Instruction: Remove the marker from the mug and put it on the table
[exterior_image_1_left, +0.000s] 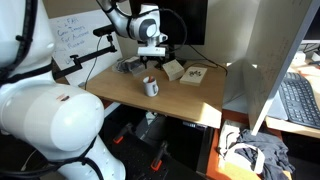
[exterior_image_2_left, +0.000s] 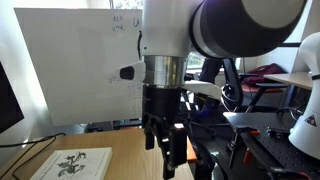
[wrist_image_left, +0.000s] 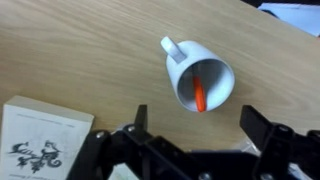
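Note:
My gripper moves down to the mug's opening next, onto the marker's reddish end (exterior_image_1_left: 147, 79) (wrist_image_left: 200, 102), and narrows its fingers on the way.
The white mug (wrist_image_left: 190, 58) stands on the tan wooden table (wrist_image_left: 90, 50), handle toward the upper left in the wrist view. The reddish marker (wrist_image_left: 200, 96) leans inside it. My gripper (wrist_image_left: 197, 125) is open and empty, hanging above the mug, its two dark fingers spread apart and still well higher than the rim. In an exterior view the mug (exterior_image_1_left: 150, 87) stands near the middle of the table (exterior_image_1_left: 120, 92), with the gripper (exterior_image_1_left: 153, 57) a short way above and behind it. The gripper also shows close up in an exterior view (exterior_image_2_left: 167, 142); the mug is out of sight there.
A tan box, a book and a dark object (exterior_image_1_left: 130, 66) lie behind the mug. The printed book (wrist_image_left: 40, 135) lies close to the left finger. A white partition (exterior_image_1_left: 262, 70) and a black keyboard (exterior_image_1_left: 300, 100) are at the right. A whiteboard (exterior_image_1_left: 75, 35) stands behind.

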